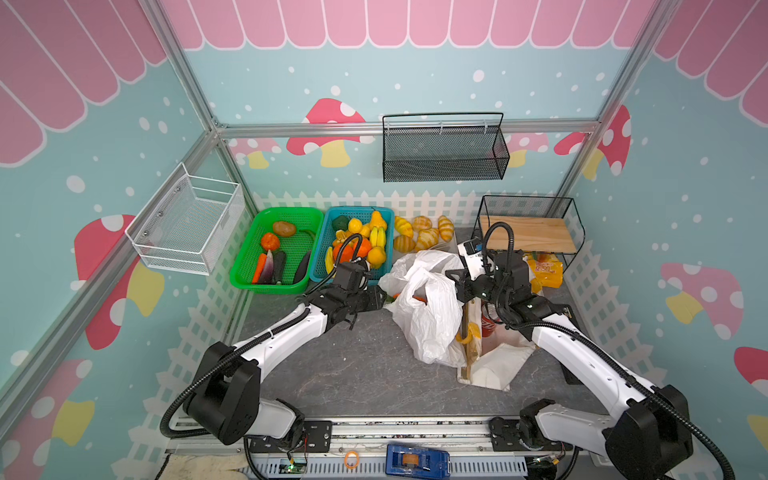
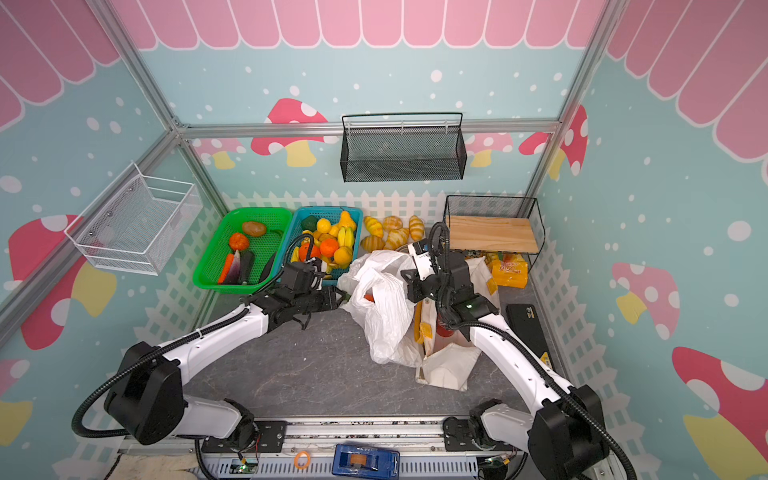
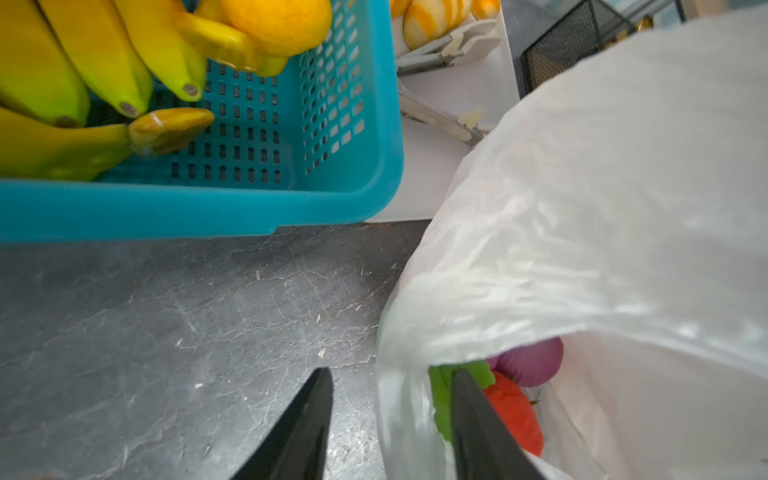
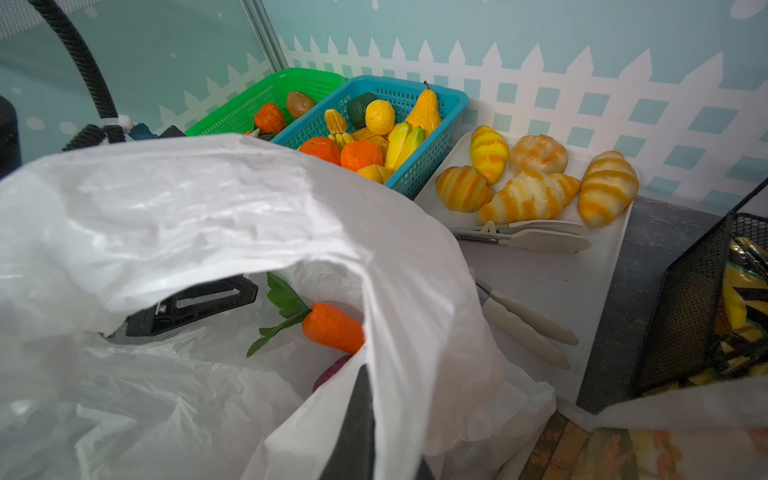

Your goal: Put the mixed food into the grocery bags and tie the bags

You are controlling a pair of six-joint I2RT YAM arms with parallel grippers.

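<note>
I need to lift my right gripper next toward the teal fruit basket [image 4: 382, 136], which is across the bag's opening from it, to pull the crumpled bag up. Then I need to let go of the bag's rim.
A thin white plastic bag [image 1: 424, 307] lies crumpled mid-table, its mouth held up. Inside it show an orange toy carrot with green leaves [image 4: 332, 328] and a purple onion [image 3: 534, 361]. My left gripper [image 3: 390, 372] is open at the bag's left edge [image 1: 384, 297]; one finger [image 3: 473, 415] is inside the mouth, the other on the table side, with the rim between them. My right gripper [image 4: 365, 399] is shut on the bag's upper rim [image 1: 451, 274]. Right of it stands the stiff white tote [image 1: 494, 365], a red soda can [image 1: 488, 326] inside.
A teal fruit basket [image 3: 208, 208] stands just behind the left gripper, a green vegetable basket [image 1: 245, 266] to its left. A white tray [image 4: 540, 282] with croissants and tongs lies behind the bag. A black wire shelf [image 1: 528, 232] occupies the back right corner.
</note>
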